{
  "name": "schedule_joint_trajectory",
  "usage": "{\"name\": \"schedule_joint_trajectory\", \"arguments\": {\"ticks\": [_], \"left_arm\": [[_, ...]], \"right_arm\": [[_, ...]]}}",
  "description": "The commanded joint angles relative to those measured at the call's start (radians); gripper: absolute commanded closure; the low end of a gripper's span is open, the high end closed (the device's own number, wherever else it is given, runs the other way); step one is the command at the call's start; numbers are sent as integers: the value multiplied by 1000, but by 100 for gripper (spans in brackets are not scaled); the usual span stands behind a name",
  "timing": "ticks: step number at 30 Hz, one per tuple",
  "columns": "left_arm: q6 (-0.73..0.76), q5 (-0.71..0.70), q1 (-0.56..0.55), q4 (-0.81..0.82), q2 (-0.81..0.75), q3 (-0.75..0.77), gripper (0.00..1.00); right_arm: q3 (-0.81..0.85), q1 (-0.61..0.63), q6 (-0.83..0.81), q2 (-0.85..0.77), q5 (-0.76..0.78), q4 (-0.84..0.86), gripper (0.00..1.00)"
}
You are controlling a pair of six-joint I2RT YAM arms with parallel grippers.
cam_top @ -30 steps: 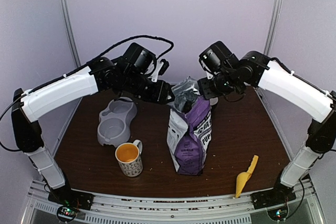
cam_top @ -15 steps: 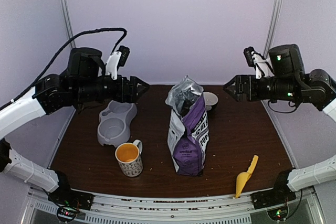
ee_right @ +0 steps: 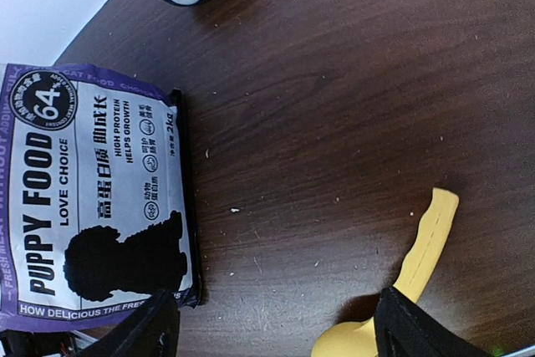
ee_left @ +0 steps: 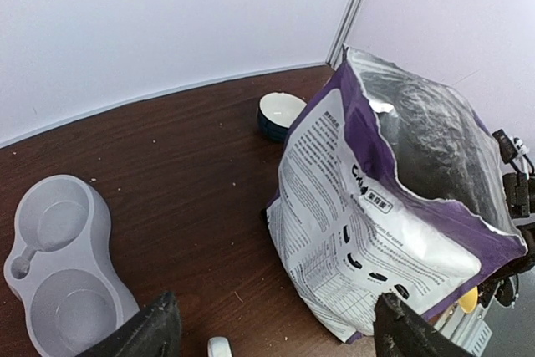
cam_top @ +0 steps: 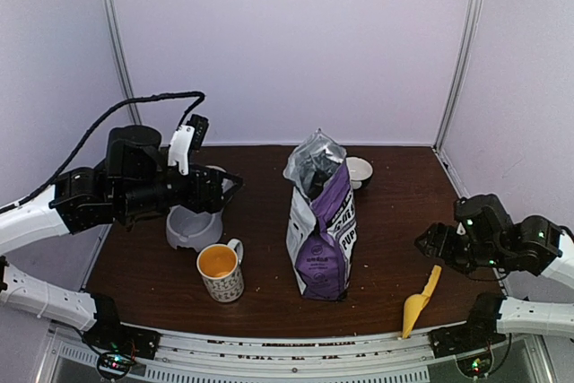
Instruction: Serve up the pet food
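Observation:
My right gripper lowers its open fingers down around the yellow scoop's handle below it next and closes, as the handle is narrower than their gap.
The purple "PUPPY FOOD" bag stands upright mid-table with its top torn open; it shows in the left wrist view and the right wrist view. No kibble shows; the bag's inside looks foil and dark. My left gripper is open and empty, hovering over the grey double feeder, left of the bag. My right gripper is open and empty, low at the right, just above the yellow scoop. The scoop lies by my right fingertip in the right wrist view.
An orange-lined patterned mug stands near the front, left of the bag. A small white and dark bowl sits behind the bag. The feeder shows empty. Walls close the back and both sides.
Both arms have pulled away from the bag's top. The left moved back and left, slightly up, over the feeder. The right swung out and dropped low beside the scoop.

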Motion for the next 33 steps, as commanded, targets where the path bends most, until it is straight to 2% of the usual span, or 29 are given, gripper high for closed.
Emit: {"name": "schedule_joint_trajectory", "arguments": {"ticks": [1, 5, 9, 19, 22, 24, 25, 29, 33], "left_arm": [[-30, -20, -8, 79, -26, -14, 18], [-46, -20, -10, 80, -27, -29, 18], [-60, -19, -10, 82, -28, -35, 18], [-64, 2, -10, 94, -12, -27, 18], [-64, 9, -10, 100, -11, -28, 18], [-63, 9, -10, 104, -9, -30, 18], [-64, 9, -10, 105, -7, -29, 17], [-59, 15, -9, 106, 3, -25, 17], [-62, 21, -10, 107, 12, -22, 17]], "right_arm": [[-63, -6, 216, -71, -18, -44, 18], [-129, -5, 305, -124, -26, -51, 15], [-182, -7, 373, -125, 40, -82, 14], [-374, -91, 441, -83, 13, 116, 17], [-406, -95, 440, -64, 3, 196, 24], [-415, -96, 394, -33, -11, 290, 34], [-410, -96, 360, -10, -21, 333, 36], [-336, -95, 161, 116, -79, 491, 36], [-250, -95, 44, 241, -102, 525, 38]]}}
